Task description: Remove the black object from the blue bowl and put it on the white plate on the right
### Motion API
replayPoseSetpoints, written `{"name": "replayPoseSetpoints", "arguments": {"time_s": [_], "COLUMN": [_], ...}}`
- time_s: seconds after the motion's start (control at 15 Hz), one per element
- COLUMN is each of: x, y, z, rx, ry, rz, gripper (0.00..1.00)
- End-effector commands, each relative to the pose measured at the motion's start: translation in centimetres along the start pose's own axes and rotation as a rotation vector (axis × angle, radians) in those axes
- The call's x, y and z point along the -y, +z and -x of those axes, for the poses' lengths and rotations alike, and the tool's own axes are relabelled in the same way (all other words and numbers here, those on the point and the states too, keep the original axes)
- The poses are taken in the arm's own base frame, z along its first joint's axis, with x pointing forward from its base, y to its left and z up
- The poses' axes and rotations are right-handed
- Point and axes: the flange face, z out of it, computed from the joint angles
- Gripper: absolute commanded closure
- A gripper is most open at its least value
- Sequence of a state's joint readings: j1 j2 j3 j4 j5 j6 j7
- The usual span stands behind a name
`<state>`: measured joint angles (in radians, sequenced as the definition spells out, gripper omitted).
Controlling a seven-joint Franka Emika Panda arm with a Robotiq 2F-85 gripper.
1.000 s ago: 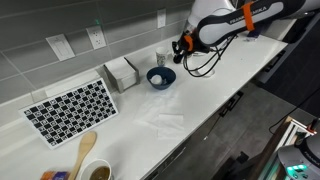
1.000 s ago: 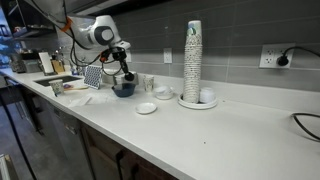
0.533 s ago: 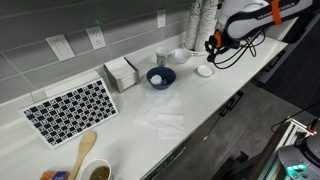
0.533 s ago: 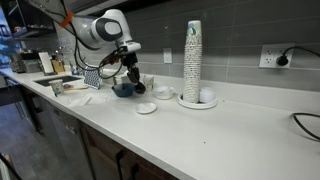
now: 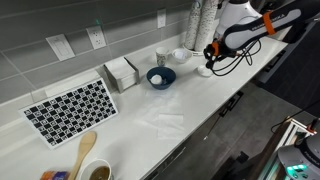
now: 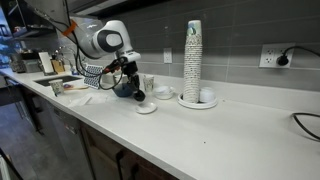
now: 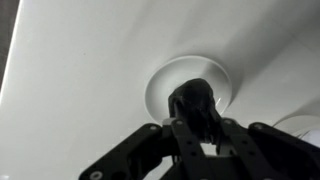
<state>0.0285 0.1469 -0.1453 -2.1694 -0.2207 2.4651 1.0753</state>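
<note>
The black object needs to go down to the middle of the small white plate in my gripper next, and then my gripper will open there.
The black object (image 7: 193, 103) is a dark lump held between my gripper's fingers (image 7: 195, 118), directly over the small white plate (image 7: 160, 85) in the wrist view. In both exterior views the gripper (image 5: 210, 52) (image 6: 137, 88) hangs just above the white plate (image 5: 204, 71) (image 6: 146, 108). The blue bowl (image 5: 160, 77) (image 6: 123, 89) stands on the white counter beside it. Its dark blue inside shows in an exterior view, with a small white object lying in it. The black object shows as a dark lump at the gripper's fingertips in the exterior views.
A small white bowl (image 5: 181, 55) (image 6: 163, 92) and a cup (image 5: 162, 58) stand behind the plate. A tall cup stack (image 6: 192, 62), a checkered mat (image 5: 72, 108), a napkin box (image 5: 122, 72) and a wooden spoon (image 5: 86, 148) are on the counter.
The gripper moved from over the blue bowl across to the white plate and came down close above it, with the black object still held.
</note>
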Motion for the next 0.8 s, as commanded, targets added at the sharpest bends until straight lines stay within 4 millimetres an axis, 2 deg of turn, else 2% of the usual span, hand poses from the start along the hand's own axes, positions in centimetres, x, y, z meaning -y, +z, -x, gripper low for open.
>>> {"name": "replayPoseSetpoints", "arguments": {"time_s": [0.0,0.33,0.4,0.47,0.53,0.73], "x": [0.3,0.9,1.1,1.2,1.2,0.8], "y": [2.0,3.8,3.9,4.0,3.9,3.1], "z": [-0.4,-0.5,-0.7,-0.9,-1.1,-1.2], "rx": [-0.002,-0.014,-0.027,-0.041,-0.043,-0.047], "ry": [0.043,0.082,0.094,0.107,0.121,0.146], "rz": [0.007,-0.009,-0.024,-0.038,-0.049,-0.052], "gripper": [0.94,0.94,0.79,0.52,0.51,0.32]}}
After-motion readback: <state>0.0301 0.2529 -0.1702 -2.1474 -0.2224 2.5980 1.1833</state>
